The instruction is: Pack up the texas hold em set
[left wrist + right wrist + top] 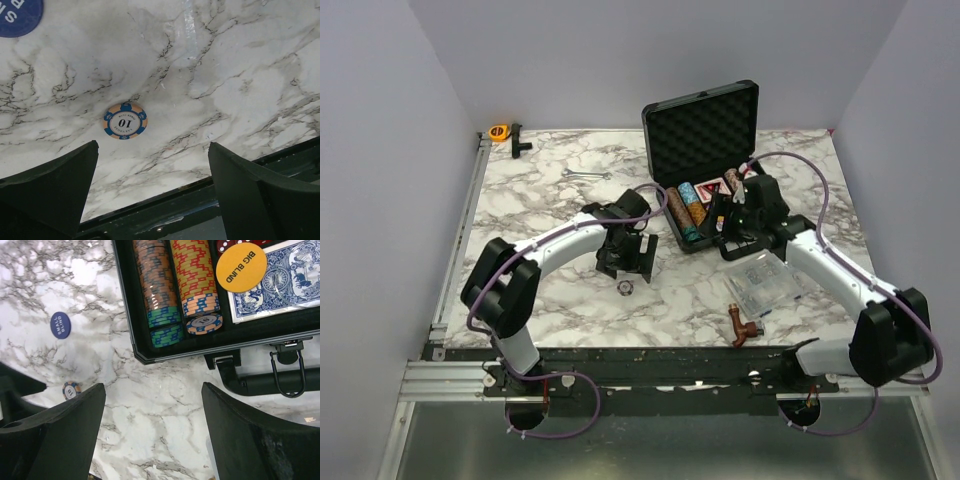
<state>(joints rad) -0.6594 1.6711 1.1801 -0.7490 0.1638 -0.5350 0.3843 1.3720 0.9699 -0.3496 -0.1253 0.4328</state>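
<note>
The left gripper shifts left in its wrist view and lowers around the loose chip's rim [625,287] [125,121] next, as the chip sits off-center between my open fingers.
The black briefcase [705,135] stands open at the back right, its rim [129,315] in the right wrist view. Rows of striped chips [192,280] lie in it, with an orange BIG BLIND disc [241,267] and a blue card deck [282,282]. Its handle [265,384] faces me. A loose 10 chip [125,121] lies on the marble just ahead of my left gripper [152,150], which is open and empty. A blue SMALL BLIND disc [60,324] lies on the table beside the case. My right gripper [152,387] is open and empty over bare marble in front of the case.
A clear compartment box [765,285] and a brown pipe fitting [738,325] lie at the front right. A wrench [585,176], an orange tape measure [499,131] and a black T-piece [518,140] lie at the back left. The table's near edge rail [175,200] is in the left wrist view.
</note>
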